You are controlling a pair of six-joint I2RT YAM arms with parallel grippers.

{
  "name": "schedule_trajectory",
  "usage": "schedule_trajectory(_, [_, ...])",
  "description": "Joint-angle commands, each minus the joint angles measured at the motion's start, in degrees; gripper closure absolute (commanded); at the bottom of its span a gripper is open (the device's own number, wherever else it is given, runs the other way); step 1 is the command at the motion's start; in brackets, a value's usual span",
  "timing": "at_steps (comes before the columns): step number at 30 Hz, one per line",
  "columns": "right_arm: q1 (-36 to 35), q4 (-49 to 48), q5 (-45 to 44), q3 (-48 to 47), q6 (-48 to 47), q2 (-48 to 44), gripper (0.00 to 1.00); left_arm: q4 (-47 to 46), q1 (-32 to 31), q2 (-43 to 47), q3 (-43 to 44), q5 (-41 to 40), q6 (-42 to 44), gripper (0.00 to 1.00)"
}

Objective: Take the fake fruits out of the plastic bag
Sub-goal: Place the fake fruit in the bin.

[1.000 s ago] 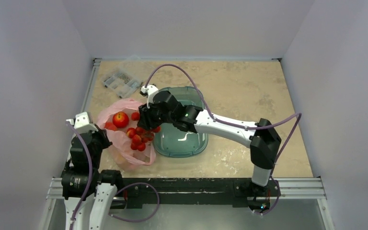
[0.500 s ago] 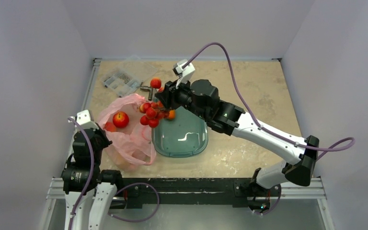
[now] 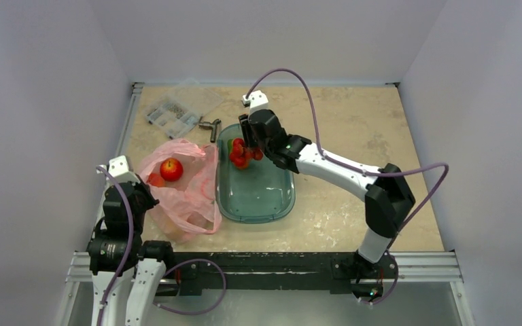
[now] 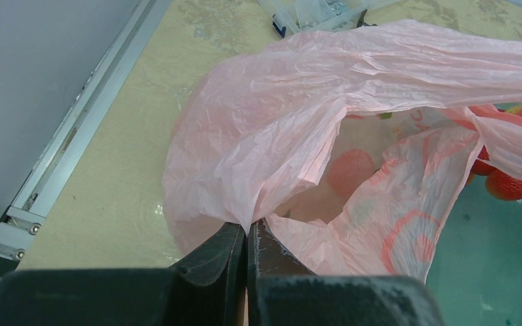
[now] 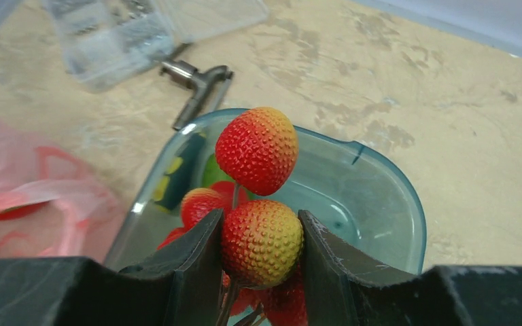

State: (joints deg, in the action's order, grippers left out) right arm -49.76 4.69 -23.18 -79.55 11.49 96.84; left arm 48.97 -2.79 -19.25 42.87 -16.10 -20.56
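The bunch of small red fruits goes down with my right gripper into the far end of the teal tub next for release, because the bunch hangs clear of the pink bag (image 3: 177, 190).
The pink plastic bag (image 3: 177, 190) lies at the left of the table, mouth open towards the tub. A round red fruit (image 3: 171, 169) rests in it, with another reddish fruit (image 3: 155, 180) beside it. My left gripper (image 4: 249, 231) is shut on a fold of the bag's (image 4: 279, 136) near edge. My right gripper (image 3: 246, 145) is shut on one bumpy red-and-yellow berry (image 5: 262, 241) of the bunch of small red fruits (image 3: 242, 153). It holds the bunch over the far end of the teal tub (image 3: 279, 210). The other berries (image 5: 257, 149) stick out around the fingers (image 5: 326, 255).
A small clear parts box (image 3: 173, 117) stands at the back left. A grey metal fitting (image 3: 211, 128) lies between it and the tub, also seen in the right wrist view (image 5: 197, 80). White walls enclose the table on three sides.
My right gripper lifted the bunch of red fruits out of the bag, raised it high, then brought it down over the tub's far end. The left gripper has kept its hold.
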Motion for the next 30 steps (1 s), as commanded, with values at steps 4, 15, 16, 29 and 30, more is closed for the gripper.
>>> schedule_trajectory(4, [0.63,-2.59,-6.85,-4.3,-0.2,6.62,0.85,-1.18,-0.29,-0.89,1.16,0.28,-0.54,1.0])
schedule_trajectory(15, [0.63,-1.6,-3.86,0.35,0.88,5.46,0.46,-1.46,-0.29,-1.23,1.07,1.05,-0.44,1.0])
schedule_trajectory(16, [0.63,-1.24,-3.67,0.3,0.84,5.05,0.43,-1.55,-0.31,-1.3,1.07,1.07,-0.49,1.0])
schedule_trajectory(29, [-5.13,-10.74,18.07,9.93,8.15,-4.24,0.43,-1.82,-0.29,-1.49,0.9,1.98,-0.37,1.0])
schedule_trajectory(30, [-6.53,-13.34,19.17,11.72,8.5,-4.95,0.44,-1.86,-0.31,-1.58,0.9,2.07,-0.36,1.0])
